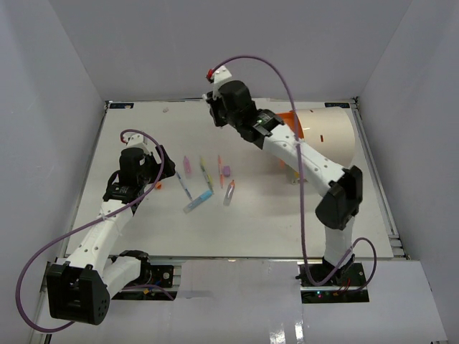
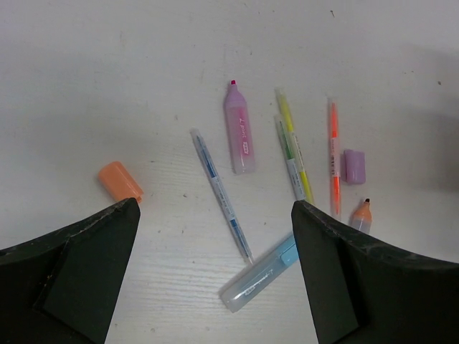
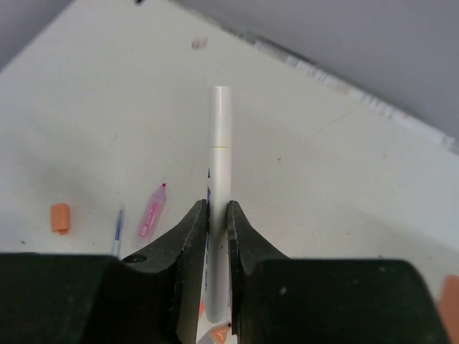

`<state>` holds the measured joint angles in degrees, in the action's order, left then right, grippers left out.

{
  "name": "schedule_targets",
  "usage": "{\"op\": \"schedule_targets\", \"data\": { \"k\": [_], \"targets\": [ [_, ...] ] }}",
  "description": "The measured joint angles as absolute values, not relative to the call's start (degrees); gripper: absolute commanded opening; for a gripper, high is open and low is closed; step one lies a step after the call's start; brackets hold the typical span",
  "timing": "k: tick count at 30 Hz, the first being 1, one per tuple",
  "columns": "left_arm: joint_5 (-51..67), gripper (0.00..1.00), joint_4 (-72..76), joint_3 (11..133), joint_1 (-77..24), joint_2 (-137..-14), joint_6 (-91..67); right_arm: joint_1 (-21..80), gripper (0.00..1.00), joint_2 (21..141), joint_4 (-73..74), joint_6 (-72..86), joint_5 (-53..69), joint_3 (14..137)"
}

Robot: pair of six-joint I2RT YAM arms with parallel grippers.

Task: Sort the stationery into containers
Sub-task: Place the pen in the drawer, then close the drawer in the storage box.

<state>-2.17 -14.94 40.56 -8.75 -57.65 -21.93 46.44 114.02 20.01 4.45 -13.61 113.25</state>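
I need to move my right gripper sideways toward the drum and then down over its orange part, because the white pen [image 3: 220, 143] hangs over bare table, short of the drum.
Several pens lie mid-table: a pink highlighter [image 1: 187, 166] [image 2: 239, 136], a blue pen [image 2: 221, 193], a light-blue clear marker [image 2: 259, 272], yellow-green pens [image 2: 294, 154], an orange pen [image 2: 333, 158], a purple cap [image 2: 353, 165] and an orange cap [image 2: 120, 180]. My left gripper [image 1: 169, 166] [image 2: 215, 206] is open and empty, hovering over the blue pen and the light-blue marker. My right gripper [image 1: 214, 115] [image 3: 217, 208] is shut on a white pen [image 3: 220, 143] and held high over the far middle of the table. The cream drum [image 1: 326, 136] lies on its side at the far right, orange face [image 1: 290, 125] toward the pens.
Grey walls enclose the table on three sides. The right arm's forearm [image 1: 301, 154] stretches across in front of the drum's face. A small mark [image 3: 199, 44] sits near the table's far edge.
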Motion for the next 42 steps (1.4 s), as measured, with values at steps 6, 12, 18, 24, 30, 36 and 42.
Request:
{"op": "schedule_targets", "data": {
  "k": [6,12,18,24,30,36,42],
  "targets": [
    [-1.2,0.98,-14.9,40.4,-8.8,-57.5,-21.8,44.7,0.17,94.2,22.3,2.7,-20.0,106.7],
    [-0.3,0.98,-14.6,40.1,-8.8,-57.5,-21.6,36.7,0.18,81.3,27.3,2.5,-22.1,92.9],
    [0.7,0.98,-14.5,40.1,-8.8,-57.5,-21.4,32.2,0.20,78.6,32.6,1.7,-19.1,85.9],
    [1.0,0.98,-14.5,40.1,-8.8,-57.5,-21.4,31.6,0.23,78.6,33.5,1.1,-17.4,82.6],
    [1.4,0.98,-14.5,40.1,-8.8,-57.6,-21.0,28.8,0.23,78.6,33.2,1.1,-17.2,80.1],
    [2.3,0.98,-14.4,40.1,-8.8,-57.7,-20.9,27.0,0.39,79.2,32.4,0.9,-16.4,79.8],
    [7.0,0.98,-13.5,40.0,-8.7,-57.7,-20.8,26.6,0.75,79.6,32.6,1.0,-14.9,80.8]
  ]
}}
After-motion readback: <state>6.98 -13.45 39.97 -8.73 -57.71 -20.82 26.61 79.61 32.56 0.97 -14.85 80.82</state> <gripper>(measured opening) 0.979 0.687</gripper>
